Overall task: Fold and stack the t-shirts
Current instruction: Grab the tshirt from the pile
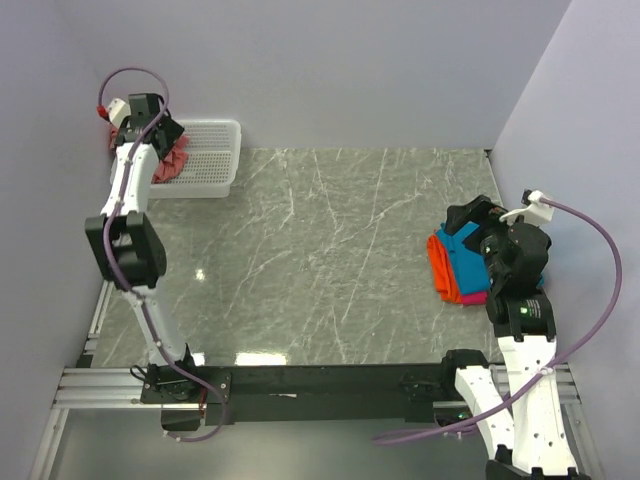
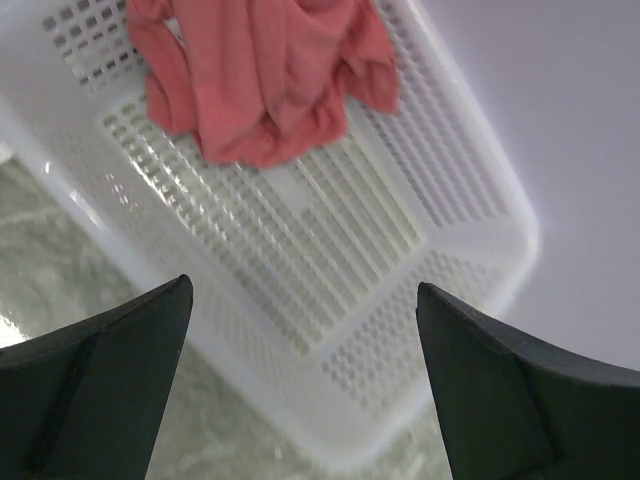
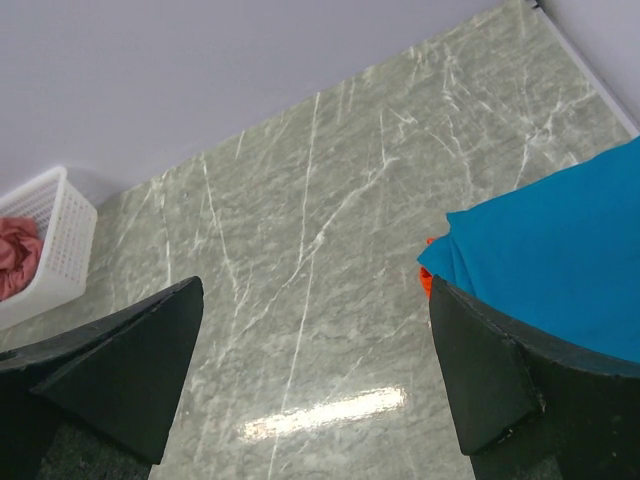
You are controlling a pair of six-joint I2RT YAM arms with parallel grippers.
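Next, my left gripper lowers its open fingers past the mesh basket's rim onto the bunched folds of the crumpled salmon-red t-shirt (image 1: pixel 170 166) below it inside.
A crumpled salmon-red t-shirt (image 1: pixel 170 166) (image 2: pixel 260 80) lies in the left end of the white mesh basket (image 1: pixel 212 160) (image 2: pixel 400 260). My left gripper (image 1: pixel 172 138) (image 2: pixel 303 300) hovers over the basket, open and empty, apart from the cloth. At the table's right side sits a stack of folded t-shirts: teal-blue (image 1: pixel 458 252) (image 3: pixel 560 260) on top, with orange (image 1: pixel 438 268) (image 3: pixel 426 282) and magenta-pink (image 1: pixel 472 298) edges showing under it. My right gripper (image 1: pixel 468 218) (image 3: pixel 315 290) is open above the stack's left edge, holding nothing.
The basket stands at the far left corner against the back wall (image 1: pixel 330 70). Grey marble tabletop (image 1: pixel 320 260) stretches between basket and stack. A side wall (image 1: pixel 580 120) runs close along the right of the stack. The basket (image 3: pixel 50 250) also shows far off in the right wrist view.
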